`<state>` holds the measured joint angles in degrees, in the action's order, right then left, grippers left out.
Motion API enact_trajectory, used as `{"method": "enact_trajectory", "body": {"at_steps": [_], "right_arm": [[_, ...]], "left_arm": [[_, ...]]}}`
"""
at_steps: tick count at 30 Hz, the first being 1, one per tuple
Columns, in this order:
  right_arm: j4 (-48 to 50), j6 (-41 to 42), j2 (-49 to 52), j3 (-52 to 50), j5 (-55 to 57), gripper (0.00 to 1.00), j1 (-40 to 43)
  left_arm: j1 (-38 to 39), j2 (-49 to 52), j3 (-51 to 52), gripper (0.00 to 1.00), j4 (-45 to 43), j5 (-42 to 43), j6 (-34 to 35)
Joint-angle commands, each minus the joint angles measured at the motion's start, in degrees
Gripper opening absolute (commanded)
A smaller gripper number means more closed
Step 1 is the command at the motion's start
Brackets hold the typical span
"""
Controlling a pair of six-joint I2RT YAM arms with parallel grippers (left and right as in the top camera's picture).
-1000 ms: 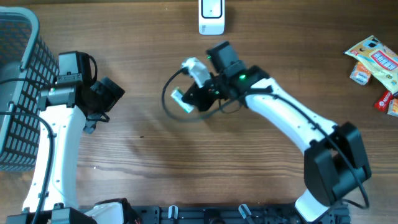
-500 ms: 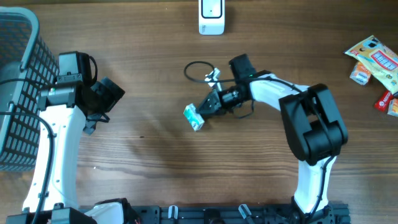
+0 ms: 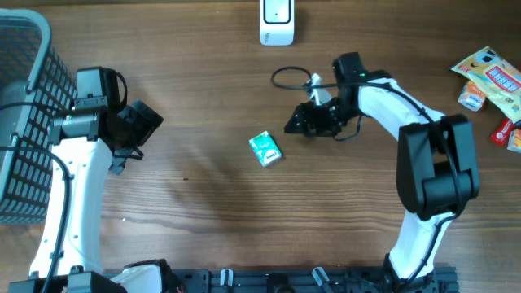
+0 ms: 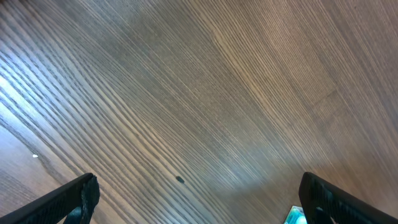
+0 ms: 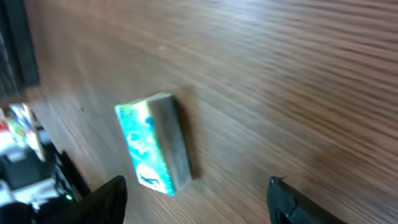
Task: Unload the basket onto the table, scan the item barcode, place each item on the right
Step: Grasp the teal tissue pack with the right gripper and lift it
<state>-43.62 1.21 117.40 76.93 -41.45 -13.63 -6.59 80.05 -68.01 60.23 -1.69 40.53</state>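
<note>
I will next lower the open fingers of my right gripper to the left in the overhead view, to the teal box below, around its nearest end (image 3: 275,151) (image 5: 169,178).
A small teal box, the item (image 3: 264,150), lies flat on the wooden table near the centre; the right wrist view has it (image 5: 152,144) just ahead of the fingers. My right gripper (image 3: 296,125) hovers to the right of it, open, with nothing between its fingers (image 5: 102,200). A white scanner (image 3: 277,22) stands at the back edge. Over the left side of the table my left gripper (image 3: 140,134) is open and empty; its wrist view catches a corner of the teal item (image 4: 295,216) beside the right finger (image 4: 333,199).
A dark wire basket (image 3: 24,122) stands at the far left. Several snack packets (image 3: 492,81) lie at the far right. A black cable loop (image 3: 289,78) hangs off the right arm near the scanner.
My right gripper opened and let go of the teal item, which now lies on the table. The right arm pulled back to the right. The left arm has not moved.
</note>
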Motion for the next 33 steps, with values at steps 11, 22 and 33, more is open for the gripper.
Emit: {"method": "enact_trajectory", "body": {"at_steps": [11, 22, 33], "right_arm": [[4.1, -1.1, 2.5, -0.9, 8.0, 0.73, -8.7], [4.2, -2.3, 7.3, -0.9, -4.8, 0.54, -8.7], [5.5, 3.4, 9.6, -0.9, -4.7, 0.04, -8.5]], "left_arm": [[-0.1, 0.4, -1.0, 1.00, 0.3, -0.7, -1.2], [-0.1, 0.4, -1.0, 1.00, 0.3, -0.7, -1.1], [-0.1, 0.4, -1.0, 1.00, 0.2, -0.8, -1.2]]}}
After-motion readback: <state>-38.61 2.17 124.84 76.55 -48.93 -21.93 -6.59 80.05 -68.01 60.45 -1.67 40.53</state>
